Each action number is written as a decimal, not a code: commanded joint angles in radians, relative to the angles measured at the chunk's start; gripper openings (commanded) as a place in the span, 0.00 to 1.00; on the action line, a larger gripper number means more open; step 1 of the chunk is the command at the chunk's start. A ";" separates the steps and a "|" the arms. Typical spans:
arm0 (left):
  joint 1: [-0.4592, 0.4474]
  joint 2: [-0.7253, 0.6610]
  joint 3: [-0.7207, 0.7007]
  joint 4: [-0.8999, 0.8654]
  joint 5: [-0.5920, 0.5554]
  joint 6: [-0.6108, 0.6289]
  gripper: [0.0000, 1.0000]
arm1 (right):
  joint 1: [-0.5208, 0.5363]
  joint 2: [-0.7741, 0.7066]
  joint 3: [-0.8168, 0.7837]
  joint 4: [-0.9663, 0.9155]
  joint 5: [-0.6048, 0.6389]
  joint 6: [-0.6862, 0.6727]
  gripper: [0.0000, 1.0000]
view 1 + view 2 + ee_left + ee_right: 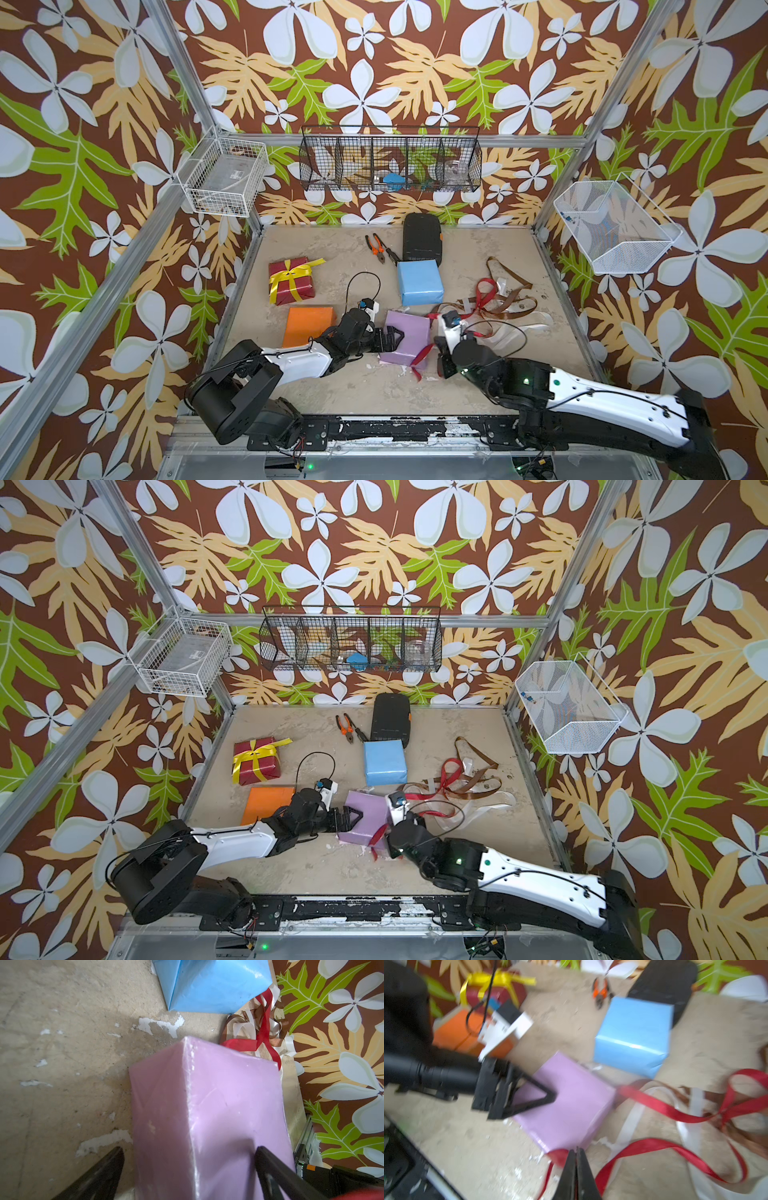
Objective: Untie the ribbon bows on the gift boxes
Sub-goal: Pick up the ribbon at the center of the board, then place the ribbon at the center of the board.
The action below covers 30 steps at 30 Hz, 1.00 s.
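Note:
The red ribbon [654, 1103] goes outward in my right gripper over the heap of loose ribbons next and is released there, as that heap lies clear of the boxes.
The lilac box [409, 332] [571, 1105] lies bare near the table's front. My left gripper [399, 337] [189, 1149] is open and straddles its left end, one finger over the top and one beside it. My right gripper [436, 360] [577, 1150] is shut on the red ribbon [654, 1103] at the box's near right corner. The ribbon trails right into a heap of loose brown and white ribbons [511, 303]. A yellow bow [297, 270] is still tied on the dark red box [291, 286]. The orange box [309, 324] and light blue box [419, 282] are bare.
A black ribbed case [422, 241] and orange-handled pliers [380, 247] lie at the back, just behind the light blue box. Wire baskets hang on the left [224, 178], back [390, 164] and right [615, 226] walls. The metal frame [239, 286] borders the table.

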 commanded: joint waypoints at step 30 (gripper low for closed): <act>0.000 -0.101 0.037 -0.186 0.019 0.028 1.00 | -0.785 0.304 0.132 0.081 -0.683 -0.187 0.96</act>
